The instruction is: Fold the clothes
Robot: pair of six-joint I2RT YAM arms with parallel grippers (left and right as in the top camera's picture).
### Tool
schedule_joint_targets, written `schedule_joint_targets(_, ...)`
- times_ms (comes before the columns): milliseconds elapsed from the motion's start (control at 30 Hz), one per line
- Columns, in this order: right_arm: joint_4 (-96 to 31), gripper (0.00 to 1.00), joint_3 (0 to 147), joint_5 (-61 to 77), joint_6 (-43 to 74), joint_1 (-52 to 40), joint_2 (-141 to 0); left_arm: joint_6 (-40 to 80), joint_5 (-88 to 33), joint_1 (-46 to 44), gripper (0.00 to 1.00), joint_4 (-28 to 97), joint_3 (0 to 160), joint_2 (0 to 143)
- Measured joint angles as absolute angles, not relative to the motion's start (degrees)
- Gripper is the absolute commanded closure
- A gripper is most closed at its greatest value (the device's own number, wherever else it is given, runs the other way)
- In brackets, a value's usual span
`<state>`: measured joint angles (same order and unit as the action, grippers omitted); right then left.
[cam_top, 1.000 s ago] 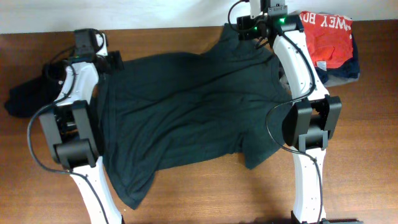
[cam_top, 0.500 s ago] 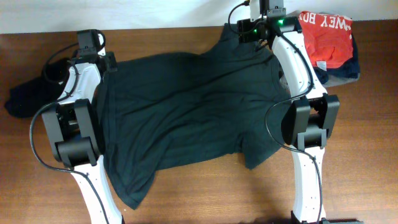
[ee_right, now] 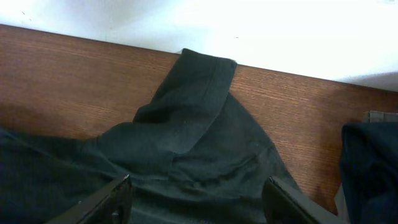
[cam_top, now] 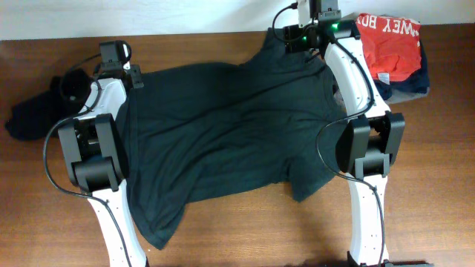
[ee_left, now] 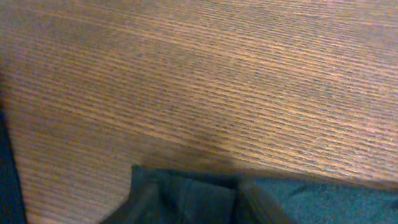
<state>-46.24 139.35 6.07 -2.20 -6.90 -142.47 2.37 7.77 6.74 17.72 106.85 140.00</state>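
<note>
I need to lower my right gripper and move it to the left in the overhead view onto the bunched fold at the sleeve's base [cam_top: 273, 55] [ee_right: 180, 142], because the cloth is raised there.
A large dark green T-shirt [cam_top: 223, 133] lies spread across the middle of the wooden table [cam_top: 223, 44]. My left gripper [cam_top: 133, 76] is at the shirt's far left corner. In the left wrist view a fold of that corner [ee_left: 193, 193] lies between the fingers, but my left gripper [ee_left: 202, 208] is not yet shut on it. My right gripper [cam_top: 293, 38] hovers over the far right sleeve [ee_right: 193, 93]. In the right wrist view it [ee_right: 199, 202] stands open, a finger on each side of the cloth below it. A crumpled black garment [cam_top: 30, 119] lies at the table's left end.
A red garment with white lettering [cam_top: 390, 37] tops a pile on dark blue cloth [cam_top: 415, 78] at the far right corner, close to my right arm. The white wall [ee_right: 249, 31] runs along the table's back edge. Bare wood [cam_top: 245, 230] shows in front of the shirt.
My left gripper has slid right onto the shirt's far left corner and its jaws are closing but have not yet gripped the cloth. The right arm has stayed put.
</note>
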Motion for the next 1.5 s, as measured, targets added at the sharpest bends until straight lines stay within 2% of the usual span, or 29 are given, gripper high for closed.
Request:
schedule_joint_targets(167, -46.17, 0.29, 139.35, 6.07, -2.20, -6.90, -142.47, 2.70, 8.01, 6.55, 0.99, 17.54, 106.85, 140.11)
schedule_joint_targets(333, -45.82, 0.30, 139.35, 6.07, -2.20, -6.90, -142.47, 2.42, 8.27, 6.52, 0.99, 18.13, 107.04, 140.14)
schedule_joint_targets(733, -42.96, 0.30, 139.35, 6.09, -1.85, -6.92, -144.59, 2.42, 12.73, 6.48, 0.99, 31.29, 114.80, 139.57)
schedule_joint_targets(867, -41.76, 0.30, 139.35, 6.44, -1.63, -7.03, -146.56, 2.39, 13.17, 6.15, 0.88, 32.38, 114.98, 138.10)
schedule_joint_targets(933, -41.74, 0.30, 139.35, 6.59, -1.54, -7.22, -147.37, 2.44, 13.37, 5.98, 0.88, 32.91, 115.00, 137.51)
schedule_joint_targets(1000, -41.74, 0.30, 139.35, 6.76, -1.56, -7.60, -147.89, 2.42, 13.61, 5.89, 0.99, 33.41, 115.09, 137.12)
schedule_joint_targets(1367, -41.50, 0.30, 139.35, 7.01, -1.52, -8.69, -148.14, 2.39, 14.00, 5.89, 0.99, 34.30, 115.09, 137.03)
schedule_joint_targets(1433, -41.36, 0.36, 139.35, 7.01, -1.58, -8.69, -148.14, 2.39, 14.00, 5.89, 0.99, 34.37, 115.09, 137.03)
schedule_joint_targets(1500, -40.62, 0.37, 139.35, 7.01, -1.48, -8.69, -148.16, 2.39, 14.00, 5.91, 0.99, 34.79, 115.09, 137.03)
